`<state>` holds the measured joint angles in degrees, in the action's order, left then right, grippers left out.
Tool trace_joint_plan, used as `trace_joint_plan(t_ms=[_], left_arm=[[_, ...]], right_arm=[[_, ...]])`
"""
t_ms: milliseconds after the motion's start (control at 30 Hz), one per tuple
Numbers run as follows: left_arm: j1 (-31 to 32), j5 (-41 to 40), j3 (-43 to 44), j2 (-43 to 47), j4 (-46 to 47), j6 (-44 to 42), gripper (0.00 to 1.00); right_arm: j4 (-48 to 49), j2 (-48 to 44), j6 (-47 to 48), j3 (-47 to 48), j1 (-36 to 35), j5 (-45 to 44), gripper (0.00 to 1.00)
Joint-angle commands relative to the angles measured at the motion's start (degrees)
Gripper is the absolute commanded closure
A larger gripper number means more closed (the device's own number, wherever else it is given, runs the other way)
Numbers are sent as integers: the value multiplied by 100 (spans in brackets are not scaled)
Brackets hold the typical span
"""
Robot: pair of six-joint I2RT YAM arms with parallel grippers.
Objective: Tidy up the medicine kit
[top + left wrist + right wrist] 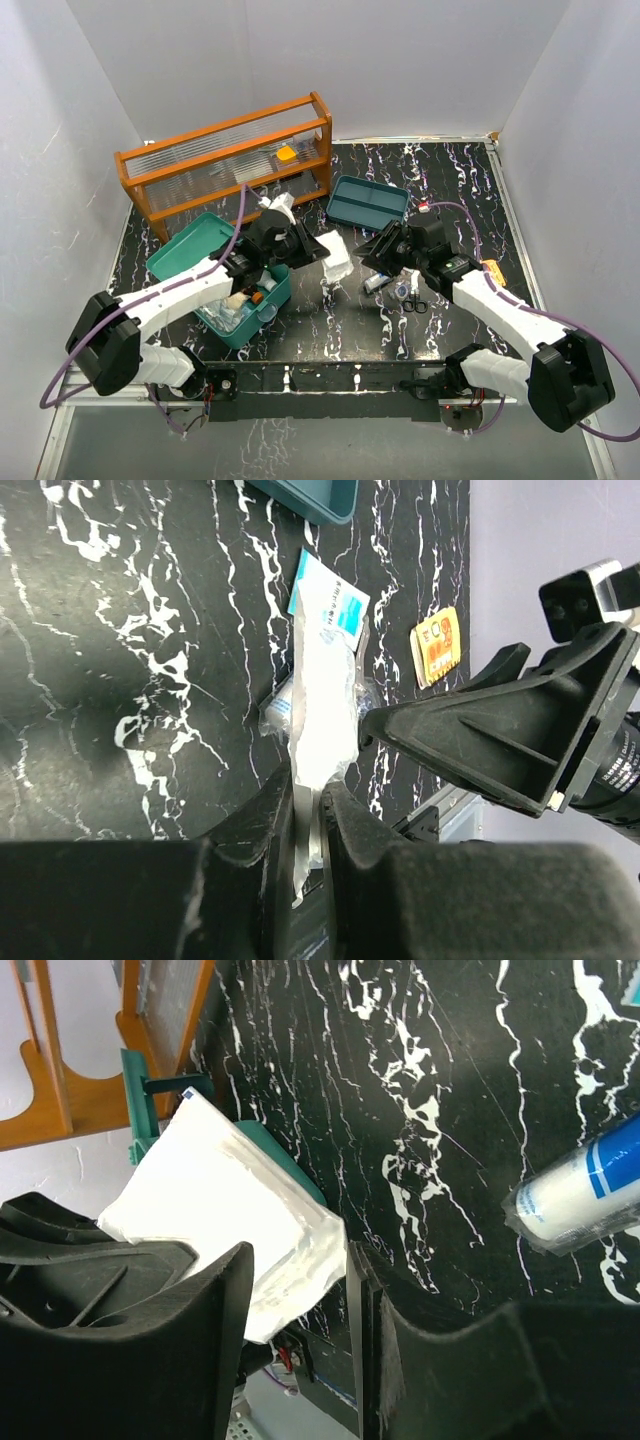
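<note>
The open kit [262,303] is below and to the left in the top view, so my left gripper will next swing that way and down and release the packet inside.
The medicine kit [262,303], a teal box, stands open at the left with small items inside and its lid [190,245] laid back. Its shallow tray insert [367,200] lies apart at centre back. My left gripper [322,248] is shut on the end of a white plastic packet [325,670], held above the table right of the kit; the pinch shows at the left gripper [312,800]. My right gripper [368,250] faces it, open. In the right wrist view the packet [220,1210] has a corner between the spread fingers of the right gripper [300,1290], loose on the right side.
A wooden rack [230,160] with clear ribbed panels stands at the back left. Scissors [413,300], a small tube [378,282] and an orange packet [492,268] lie under the right arm. A blue-and-white wrapped roll [580,1195] lies on the black marbled table [330,330].
</note>
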<state>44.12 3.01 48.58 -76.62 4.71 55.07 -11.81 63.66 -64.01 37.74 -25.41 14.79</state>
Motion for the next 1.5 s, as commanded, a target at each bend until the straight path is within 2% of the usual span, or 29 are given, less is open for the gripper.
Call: trace_joint_plan(t_ms=[0, 100, 200, 333, 500, 800, 933, 1067, 1467], left_arm=[[-464, 376, 376, 572, -801, 20, 94], [-862, 652, 472, 909, -1218, -58, 94], [-1135, 562, 588, 1336, -2092, -299, 94], [-1434, -171, 781, 1976, -3329, -528, 95], [-1532, -1069, 928, 2886, -4354, -376, 96], [-1538, -1835, 903, 3454, -5884, -80, 97], [-1538, -1995, 697, 3594, -6145, 1, 97], [-1536, -1821, 535, 3497, -6094, -34, 97], [-1538, -1740, 546, 3141, -6768, -84, 99]], right_arm=[[166, -288, 292, 492, -14, -81, 59], [91, -362, 348, 573, -9, -261, 57], [75, -401, 396, 587, -14, -335, 57], [85, -363, 390, 539, -11, -304, 57], [147, -274, 379, 490, -13, -234, 57], [232, -92, 376, 441, -12, -109, 58], [240, -56, 398, 406, -14, -100, 58], [264, -14, 423, 401, -9, -69, 58], [300, 97, 428, 392, -7, -6, 58]])
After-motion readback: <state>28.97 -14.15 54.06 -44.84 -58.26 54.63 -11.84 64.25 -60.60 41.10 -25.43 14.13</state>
